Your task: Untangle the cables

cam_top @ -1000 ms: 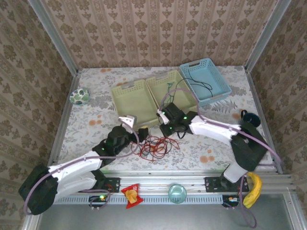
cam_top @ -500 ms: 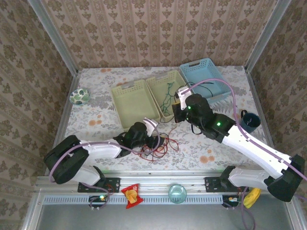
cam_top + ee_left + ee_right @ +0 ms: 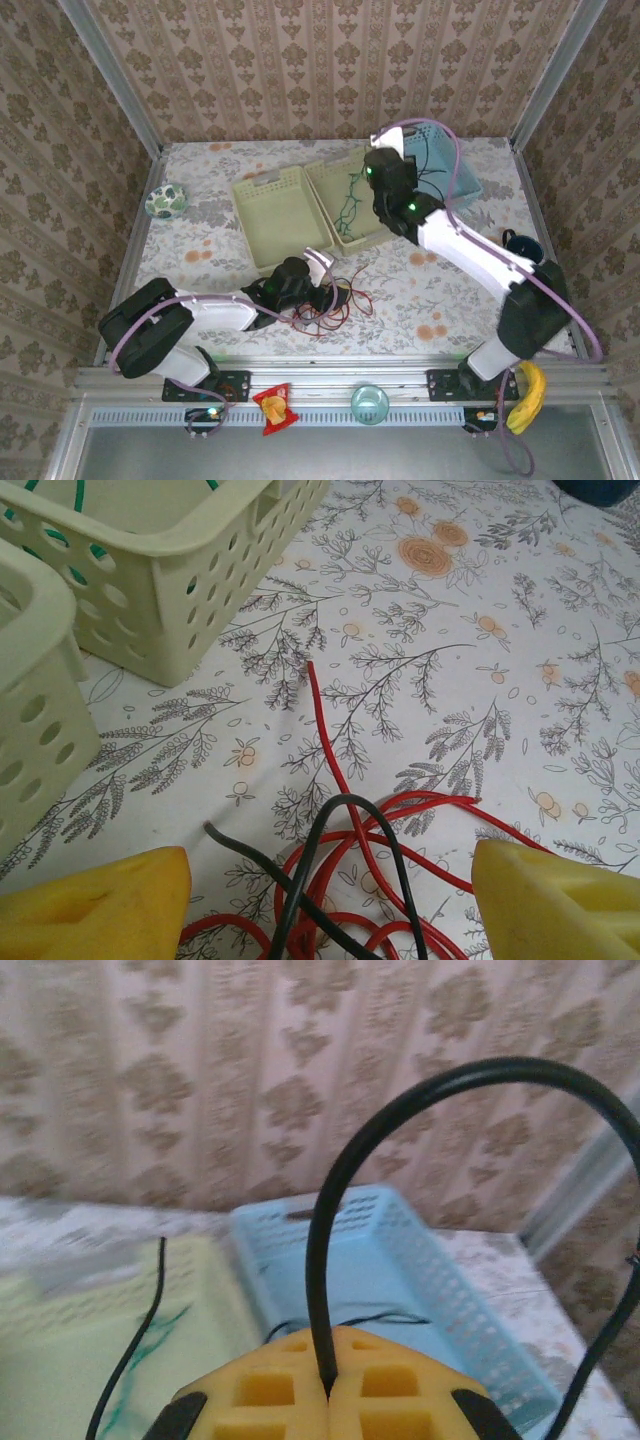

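Observation:
My right gripper will move over the blue basket [image 3: 445, 185] and then go down, before it releases the black cable where pieces of black cable already lie.
A loose red cable [image 3: 335, 305] lies tangled on the flowered table near the front, and a black cable [image 3: 300, 880] crosses over it. My left gripper [image 3: 322, 285] is low over this tangle and open. Its yellow fingertips [image 3: 90, 910] stand either side of the red cable [image 3: 330, 770] and hold nothing. My right gripper [image 3: 382, 158] is raised at the back by the blue basket [image 3: 445, 185], shut on the black cable [image 3: 330, 1210], which arches up out of its pads. The green cable [image 3: 350, 200] lies in the right yellow basket [image 3: 330, 178].
A second yellow basket [image 3: 270, 210] stands left of the first. A patterned bowl [image 3: 165, 202] sits at the far left and a dark mug [image 3: 520, 245] at the right edge. A snack packet [image 3: 272, 408], a glass [image 3: 370, 403] and a banana [image 3: 528, 395] lie on the front rail.
My right gripper has lifted away from the tangle and swung back toward the blue basket, carrying the black cable. My left gripper has reached right, over the red tangle, and stayed open.

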Motion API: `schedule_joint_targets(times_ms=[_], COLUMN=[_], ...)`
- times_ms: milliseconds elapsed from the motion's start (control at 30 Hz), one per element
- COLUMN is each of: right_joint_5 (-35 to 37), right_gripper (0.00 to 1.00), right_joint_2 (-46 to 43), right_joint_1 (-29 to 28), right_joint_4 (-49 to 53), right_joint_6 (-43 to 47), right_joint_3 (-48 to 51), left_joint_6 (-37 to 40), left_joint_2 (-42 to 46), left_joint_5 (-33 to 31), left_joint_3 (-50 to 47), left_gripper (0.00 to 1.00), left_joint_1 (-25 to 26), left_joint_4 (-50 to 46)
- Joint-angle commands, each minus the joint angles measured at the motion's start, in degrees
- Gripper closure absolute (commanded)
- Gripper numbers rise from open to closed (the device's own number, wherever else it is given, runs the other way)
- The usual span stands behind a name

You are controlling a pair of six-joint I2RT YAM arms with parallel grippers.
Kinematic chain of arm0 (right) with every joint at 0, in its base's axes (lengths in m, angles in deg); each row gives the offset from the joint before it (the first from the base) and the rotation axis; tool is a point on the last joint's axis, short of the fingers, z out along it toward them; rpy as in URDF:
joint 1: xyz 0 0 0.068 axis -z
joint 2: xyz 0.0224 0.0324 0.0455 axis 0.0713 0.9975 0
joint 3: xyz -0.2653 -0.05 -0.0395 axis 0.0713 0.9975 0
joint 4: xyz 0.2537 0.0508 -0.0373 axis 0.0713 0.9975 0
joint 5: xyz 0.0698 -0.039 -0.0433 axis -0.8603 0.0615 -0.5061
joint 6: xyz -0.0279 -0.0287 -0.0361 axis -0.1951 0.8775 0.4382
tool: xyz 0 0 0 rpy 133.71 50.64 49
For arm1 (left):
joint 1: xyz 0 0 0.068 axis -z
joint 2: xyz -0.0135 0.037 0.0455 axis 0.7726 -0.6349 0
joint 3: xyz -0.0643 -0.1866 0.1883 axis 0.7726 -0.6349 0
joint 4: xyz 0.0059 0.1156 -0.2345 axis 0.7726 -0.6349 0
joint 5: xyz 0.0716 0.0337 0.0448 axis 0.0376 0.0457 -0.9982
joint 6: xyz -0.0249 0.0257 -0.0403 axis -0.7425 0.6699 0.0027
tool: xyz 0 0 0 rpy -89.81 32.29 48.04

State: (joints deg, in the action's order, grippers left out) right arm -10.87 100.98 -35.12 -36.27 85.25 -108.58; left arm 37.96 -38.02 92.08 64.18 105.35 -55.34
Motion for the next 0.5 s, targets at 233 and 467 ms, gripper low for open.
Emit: schedule_joint_targets(times_ms=[233,467], right_joint_5=[21.6,5.6], right_gripper=[1.0,1.0], right_joint_2=[15.5,22.7], right_joint_1=[11.4,15.5], right_joint_4=[-8.8,5.8], right_joint_6=[6.4,-2.3], right_joint_3=[-15.9,-20.8], left_joint_6=[-1.1,-1.1], left_joint_2=[0.2,0.6], left_joint_5=[-0.7,-1.2], left_joint_3=[0.8,0.5], left_gripper=[0.25,0.24], left_joint_1=[1.2,1.5], left_joint_4=[1.2,1.3])
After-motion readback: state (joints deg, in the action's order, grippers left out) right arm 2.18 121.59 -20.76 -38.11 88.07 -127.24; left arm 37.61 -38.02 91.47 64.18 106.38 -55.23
